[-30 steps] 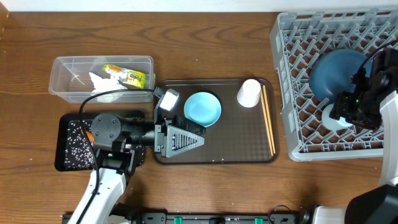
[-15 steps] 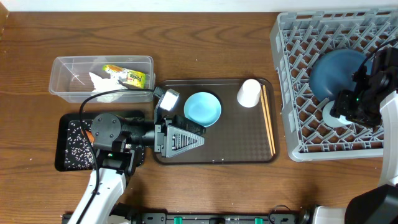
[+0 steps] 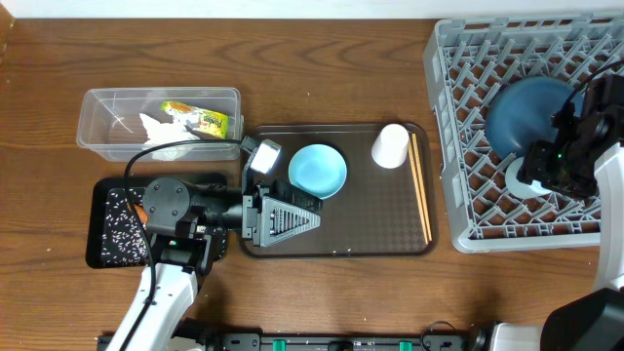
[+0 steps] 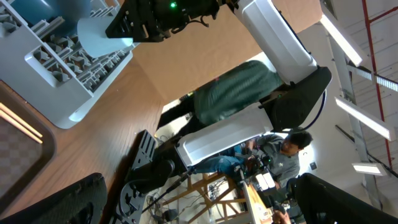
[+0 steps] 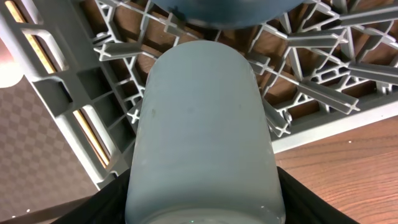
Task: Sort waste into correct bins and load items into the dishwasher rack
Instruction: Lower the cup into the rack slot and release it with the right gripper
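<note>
The dark-blue bowl leaves near pegs [image 3: 500, 200] [image 5: 138, 102] free. My right gripper should lower the small pale-blue cup onto them, toward the rack's tray-side edge.
My right gripper [image 3: 546, 175] is shut on the small pale-blue cup [image 3: 526, 181], held over the front part of the grey dishwasher rack [image 3: 458, 239]. In the right wrist view the cup [image 5: 199, 124] fills the frame between my fingers [image 5: 202, 208]. The big dark-blue bowl [image 3: 531, 107] lies upside down in the rack. The small light-blue bowl [image 3: 317, 170], white cup [image 3: 390, 145] and chopsticks [image 3: 421, 185] are on the brown tray [image 3: 370, 229]. My left gripper [image 3: 288, 220] is open and empty, lying sideways over the tray beside the light-blue bowl.
The clear tub [image 3: 97, 136] at the back left holds the white tissue [image 3: 156, 125] and the green-yellow wrapper [image 3: 200, 118]. The black tray [image 3: 107, 195] under my left arm holds a black-and-white patterned cloth [image 3: 122, 234]. The left wrist view looks across at the rack [image 4: 56, 68].
My right gripper has shifted very slightly with the pale-blue cup over the rack. The left arm has not moved.
</note>
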Controlling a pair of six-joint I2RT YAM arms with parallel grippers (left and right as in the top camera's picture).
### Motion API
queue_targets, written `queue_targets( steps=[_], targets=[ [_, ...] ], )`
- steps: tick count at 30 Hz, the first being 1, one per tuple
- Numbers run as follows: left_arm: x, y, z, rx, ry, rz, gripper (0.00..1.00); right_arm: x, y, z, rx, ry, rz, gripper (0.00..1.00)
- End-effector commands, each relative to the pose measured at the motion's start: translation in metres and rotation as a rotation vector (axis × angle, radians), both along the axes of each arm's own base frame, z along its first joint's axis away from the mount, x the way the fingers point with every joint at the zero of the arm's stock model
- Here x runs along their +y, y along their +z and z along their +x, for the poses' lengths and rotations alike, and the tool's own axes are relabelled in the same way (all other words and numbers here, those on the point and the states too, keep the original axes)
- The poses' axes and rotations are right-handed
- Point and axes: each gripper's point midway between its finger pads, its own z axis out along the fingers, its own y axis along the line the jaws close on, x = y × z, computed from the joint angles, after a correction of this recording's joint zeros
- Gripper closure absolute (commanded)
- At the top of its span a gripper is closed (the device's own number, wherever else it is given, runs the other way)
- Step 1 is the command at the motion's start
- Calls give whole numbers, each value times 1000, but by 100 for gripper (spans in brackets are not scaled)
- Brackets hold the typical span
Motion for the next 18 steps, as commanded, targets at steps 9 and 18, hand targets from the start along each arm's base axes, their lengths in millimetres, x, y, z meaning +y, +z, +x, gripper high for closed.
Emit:
queue_targets(
  steps=[9,18],
  targets=[
    [0,2,-3,-24,-17,1,1,5,-22,-2,14,-26,43,81],
    [0,2,-3,-24,-17,1,1,5,-27,-3,19,-27,44,81]
  ],
)
